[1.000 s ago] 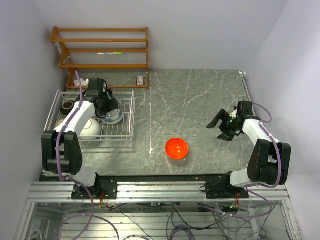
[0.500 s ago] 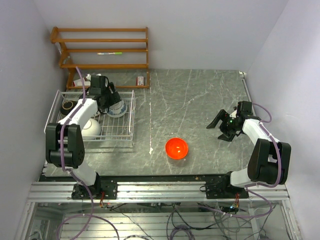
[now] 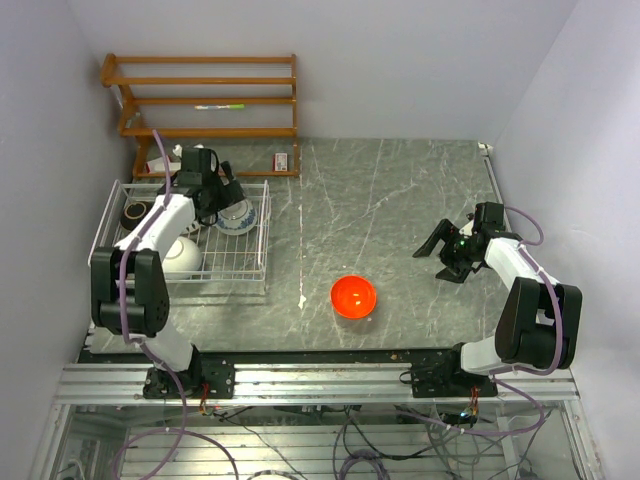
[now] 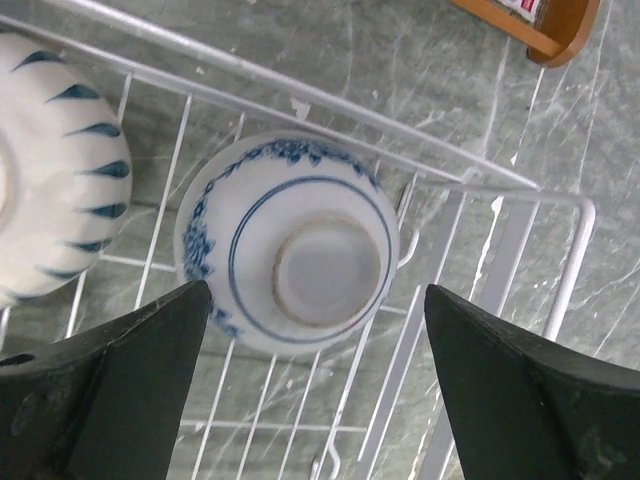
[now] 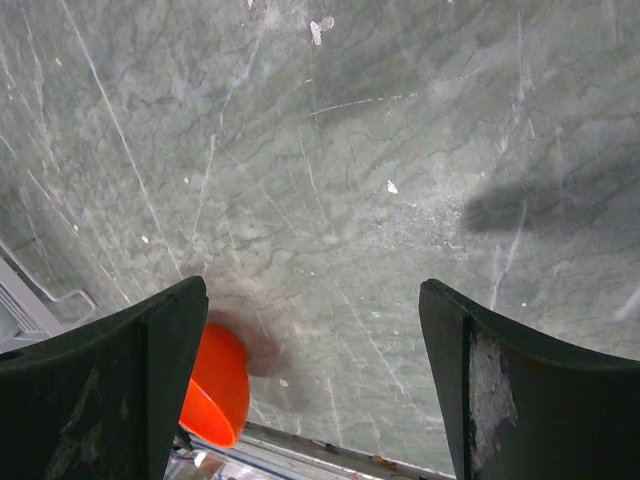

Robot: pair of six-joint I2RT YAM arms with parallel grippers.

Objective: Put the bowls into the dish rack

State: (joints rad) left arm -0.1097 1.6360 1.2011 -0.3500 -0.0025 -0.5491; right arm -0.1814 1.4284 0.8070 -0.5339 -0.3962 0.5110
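The unracked orange-red bowl lies to the right in the top view, so next my left gripper should swing that way, back and down onto the orange-red bowl's near rim.
The white wire dish rack (image 3: 182, 277) stands at the left. In it are a white bowl (image 3: 181, 256), a black bowl (image 3: 133, 212) and a blue-and-white bowl (image 3: 240, 216) in the far right corner. My left gripper (image 3: 224, 192) is open above that bowl. In the left wrist view the bowl (image 4: 300, 245) lies upside down on the rack wires (image 4: 560, 200), apart from the gripper (image 4: 317, 300), beside a blue-striped bowl (image 4: 55, 165). An orange-red bowl (image 3: 353, 296) sits on the table. My right gripper (image 3: 447, 250) is open and empty to its right. The right wrist view shows this gripper (image 5: 312, 300) and the orange bowl (image 5: 215, 390).
A wooden slatted shelf (image 3: 205, 100) stands against the back wall behind the rack, and its foot shows in the left wrist view (image 4: 540, 25). A small red-and-white item (image 3: 283, 160) lies by it. Walls close in on the left and right.
My left gripper has moved with the blue-and-white bowl toward the rack's far right corner. The bowl now rests there with the jaws open above it. The right arm has not moved.
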